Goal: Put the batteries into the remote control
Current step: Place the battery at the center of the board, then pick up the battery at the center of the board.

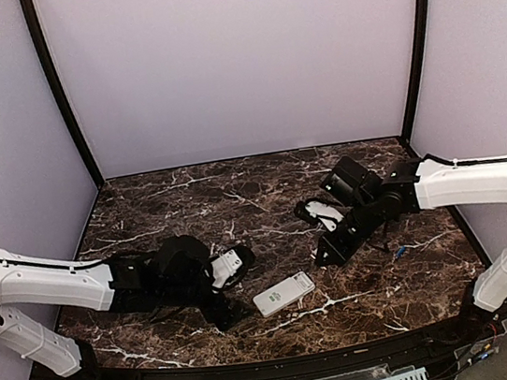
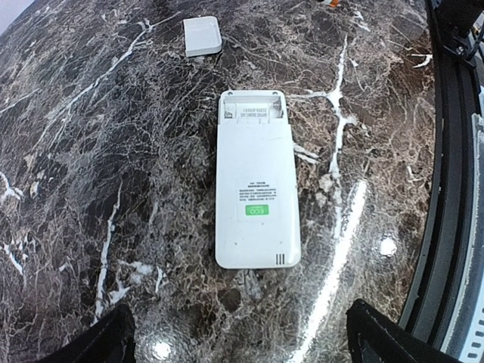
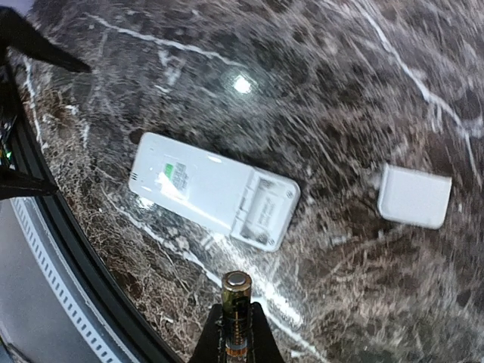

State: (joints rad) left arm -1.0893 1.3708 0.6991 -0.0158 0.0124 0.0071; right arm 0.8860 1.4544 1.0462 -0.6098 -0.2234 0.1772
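Next, my right gripper should lower to the right in the top view and release the black-and-gold battery on the bare tabletop beside the remote's open end.
The white remote control lies face down on the marble table, its battery compartment open and empty at the end toward the right arm. It also shows in the right wrist view. My right gripper is shut on a battery, gold-tipped and pointing toward the remote, a little way short of the open compartment. In the top view this gripper hovers just right of the remote. Another battery with blue on it lies further right. My left gripper is open wide and empty, just short of the remote's closed end.
A small flat white square plate lies beyond the remote's open end; it also shows in the right wrist view. The black front rail runs along the table's near edge. Purple walls enclose the back and sides.
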